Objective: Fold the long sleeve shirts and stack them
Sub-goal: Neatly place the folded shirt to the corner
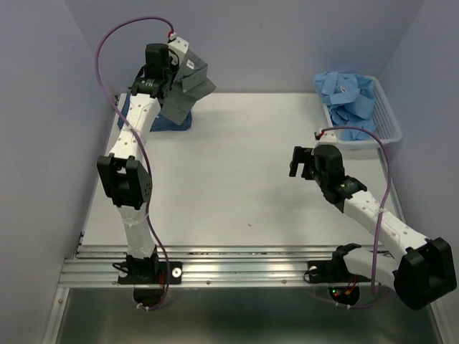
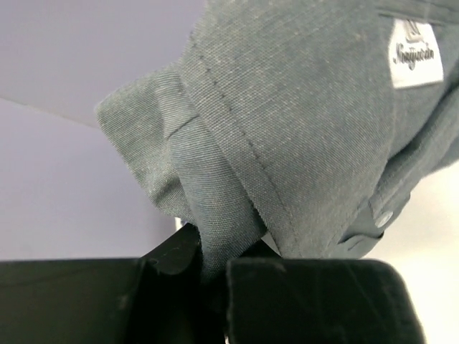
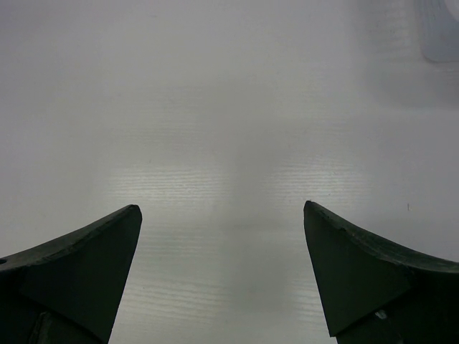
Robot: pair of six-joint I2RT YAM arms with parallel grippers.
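Observation:
My left gripper should lower the grey shirt it is holding next, to the left in the top view, onto the dark blue shirt, because the grey shirt hangs past the dark blue shirt's edge.
My left gripper [image 1: 174, 63] is shut on a folded plain grey shirt [image 1: 188, 84] and holds it in the air at the table's far left. In the left wrist view the grey shirt [image 2: 287, 129] fills the frame, a fold pinched between my fingers [image 2: 172, 254]; a white label shows at top right. Under it a dark blue shirt [image 1: 172, 123] lies folded on the table. Several light blue shirts [image 1: 351, 97] lie heaped in the basket at far right. My right gripper [image 1: 303, 163] is open and empty above bare table; it also shows in the right wrist view [image 3: 222, 215].
A white slatted plastic basket [image 1: 384, 129] stands at the far right corner. The white table [image 1: 237, 179] spreads between the arms. Lavender walls close in the back and sides. A metal rail [image 1: 237, 265] runs along the near edge.

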